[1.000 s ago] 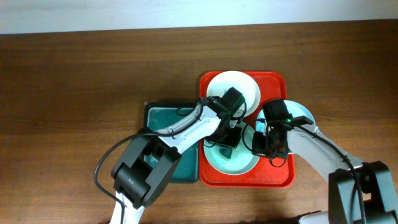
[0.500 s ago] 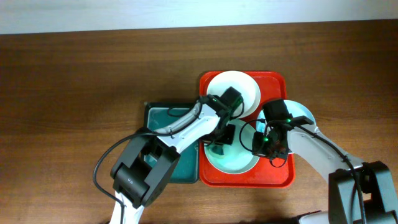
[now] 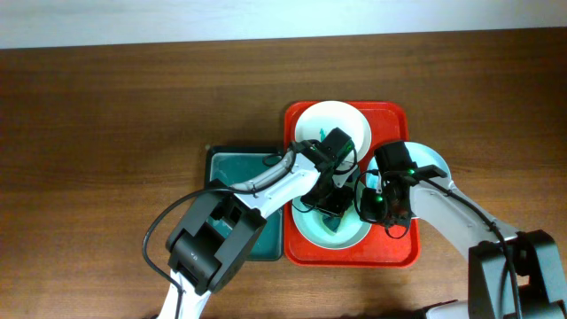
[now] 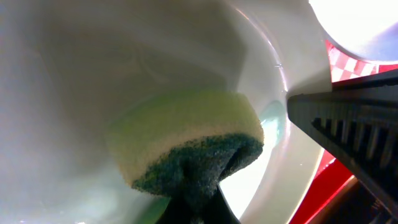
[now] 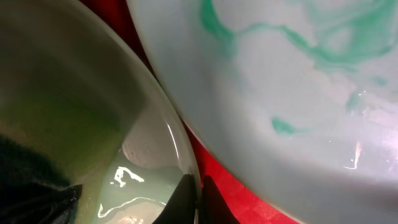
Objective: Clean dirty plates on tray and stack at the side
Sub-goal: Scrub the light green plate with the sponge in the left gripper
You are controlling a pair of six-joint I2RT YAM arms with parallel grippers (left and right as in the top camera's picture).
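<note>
Next, the left gripper wipes the sponge toward the basin beside the tray. Then it lifts the sponge over the basin's middle.
The red tray [image 3: 394, 252] holds three plates. The front plate [image 3: 310, 232] is pale mint; my left gripper [image 3: 334, 208] is shut on a yellow-green sponge [image 4: 186, 134] with a dark scouring side, pressed into this plate [image 4: 93, 74]. My right gripper [image 5: 194, 198] is shut on the same plate's rim [image 5: 168, 124], seen in the overhead view [image 3: 372, 206]. A second plate [image 3: 354, 128] lies at the tray's back. A third plate [image 3: 432, 164] with teal smears [image 5: 298, 43] lies at the right, partly over the tray edge.
A dark teal basin [image 3: 232, 173] stands left of the tray on the brown wooden table [image 3: 106, 133]. Both arms crowd over the tray's middle. A pale wall strip runs along the far edge.
My left gripper with the sponge has moved right and forward across the front plate, after a swing to the left. The right gripper has held still on the rim.
</note>
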